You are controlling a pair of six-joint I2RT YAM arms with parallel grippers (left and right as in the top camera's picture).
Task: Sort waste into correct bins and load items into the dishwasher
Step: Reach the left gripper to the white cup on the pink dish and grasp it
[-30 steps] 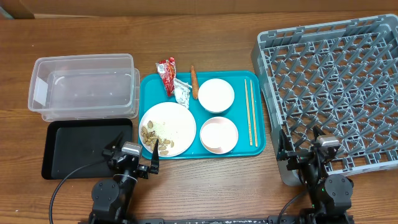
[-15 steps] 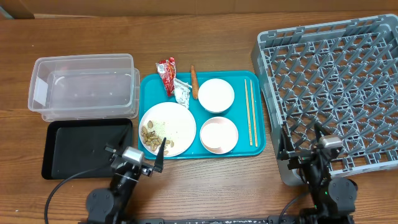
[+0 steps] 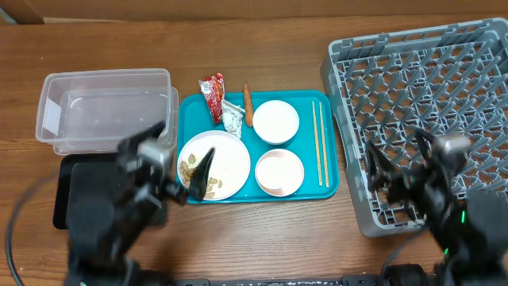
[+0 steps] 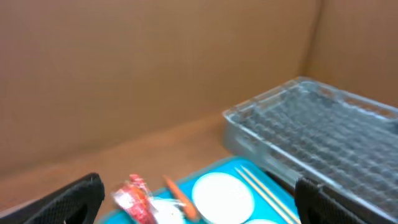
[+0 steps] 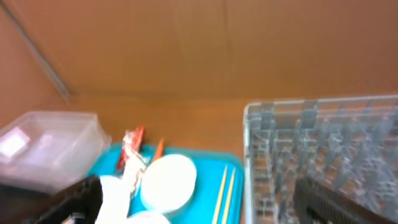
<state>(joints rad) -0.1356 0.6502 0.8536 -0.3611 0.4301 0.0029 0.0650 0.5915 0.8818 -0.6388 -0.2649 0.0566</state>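
My left gripper needs to swing across the plate next, tilt downward and go down onto the rim of the near white cup by the plate [image 3: 258, 172].
A teal tray [image 3: 313, 191] holds a white plate [image 3: 226, 155] with nuts and rice scraps [image 3: 194, 171], a white bowl, a white cup on a pink dish and chopsticks [image 3: 319, 143]. At its back lie a red wrapper [image 3: 212, 86], a silver wrapper [image 3: 232, 117] and a carrot [image 3: 248, 105]. The clear tub [image 3: 103, 111] and black tray [image 3: 60, 195] are to the left, and the grey rack [image 3: 429, 87] is to the right. My left gripper [image 3: 176, 163] [image 4: 196, 205] is open and empty, raised by the plate's near-left edge. My right gripper [image 3: 401, 171] [image 5: 202, 202] is open and empty over the rack's front left.
Cardboard walls close the back and sides. The left wrist view shows the rack [image 4: 317, 137], a bowl [image 4: 222, 194] and the red wrapper [image 4: 134, 196]. The right wrist view shows the tub [image 5: 43, 146], a bowl [image 5: 168, 180] and the chopsticks [image 5: 225, 186].
Both arms have risen from low at the table's front edge and moved back towards the tray and rack. Both are blurred with motion. No object has moved.
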